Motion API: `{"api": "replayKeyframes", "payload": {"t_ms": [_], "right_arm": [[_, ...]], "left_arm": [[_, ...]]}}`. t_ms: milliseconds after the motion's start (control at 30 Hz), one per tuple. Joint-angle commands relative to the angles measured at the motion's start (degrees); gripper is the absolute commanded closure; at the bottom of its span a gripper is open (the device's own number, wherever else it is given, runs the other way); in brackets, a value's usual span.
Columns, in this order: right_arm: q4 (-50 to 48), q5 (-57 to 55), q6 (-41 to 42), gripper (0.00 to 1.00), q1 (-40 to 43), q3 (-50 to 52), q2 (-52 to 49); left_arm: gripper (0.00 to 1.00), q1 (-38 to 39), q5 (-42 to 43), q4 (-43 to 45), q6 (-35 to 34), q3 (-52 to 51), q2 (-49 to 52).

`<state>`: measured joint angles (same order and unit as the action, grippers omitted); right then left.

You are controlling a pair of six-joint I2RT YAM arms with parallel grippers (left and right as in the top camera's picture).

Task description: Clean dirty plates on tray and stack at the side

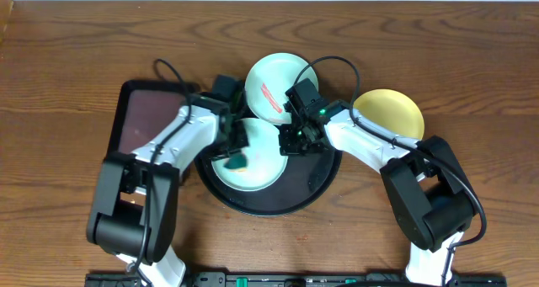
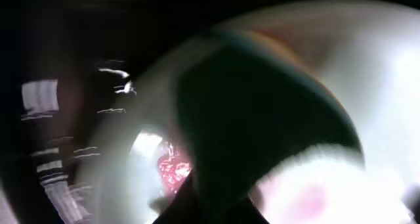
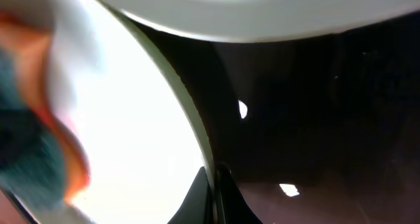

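The mint plate should go across to its right in the overhead view, on top of the yellow plate point(image 1: 389, 112). My right gripper should lift the mint plate over, lower it there and let it go.
A mint plate point(image 1: 257, 171) lies on the left half of the round black tray point(image 1: 316, 182). My left gripper point(image 1: 238, 148) is shut on a teal sponge point(image 1: 235, 162) that presses on this plate. The left wrist view is blurred: the dark sponge point(image 2: 262, 119) lies over the pale plate point(image 2: 374, 79), with a red smear point(image 2: 172, 168) beside it. My right gripper point(image 1: 295, 140) is shut on the plate's right rim; its fingers point(image 3: 213, 184) straddle the rim point(image 3: 190, 119). A second mint plate point(image 1: 274, 85) with a red smear overlaps the tray's far rim. A yellow plate point(image 1: 389, 112) lies on the table, right.
A rectangular dark-brown tray point(image 1: 145, 119) lies to the left of the black tray, under my left arm. The right half of the black tray point(image 3: 315, 106) is bare and glossy. The wooden table point(image 1: 76, 60) runs all around.
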<state>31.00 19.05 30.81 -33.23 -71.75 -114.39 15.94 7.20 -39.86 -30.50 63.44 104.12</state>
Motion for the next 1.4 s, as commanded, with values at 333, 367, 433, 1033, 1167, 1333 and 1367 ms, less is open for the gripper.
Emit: {"api": "replayKeyframes", "payload": {"t_ms": [333,367,433,1033,1167,1333,1367], "right_arm": [[0.8,-1.4,-1.0,0.99,0.3,-0.7,0.5],[0.8,-1.5,-1.8,0.99,0.3,-0.7,1.0],[1.2,-2.2,-3.8,0.99,0.2,-0.7,2.8],[7.2,-54.0,-13.0,0.99,-14.7,-0.7,21.7],[8.1,-70.0,-14.1,0.99,-19.6,-0.7,21.9],[8.3,-85.0,-15.8,0.99,-24.5,-0.7,21.9],[8.3,-87.3,-15.8,0.99,-25.2,-0.7,21.9]], "left_arm": [[0.93,-11.4,-8.0,-14.4,2.9,11.8,-14.3],[0.93,-11.8,-8.0,-14.4,3.4,11.8,-15.5],[0.93,-12.9,-8.1,-14.4,4.4,11.8,-17.1],[0.93,-14.6,-11.6,-11.9,5.0,9.8,-11.3],[0.93,-14.6,-11.5,-11.9,5.0,9.8,-11.0],[0.92,-14.6,-11.5,-11.9,5.0,9.8,-11.0],[0.92,-14.6,-11.5,-11.9,5.0,9.8,-11.0]]}}
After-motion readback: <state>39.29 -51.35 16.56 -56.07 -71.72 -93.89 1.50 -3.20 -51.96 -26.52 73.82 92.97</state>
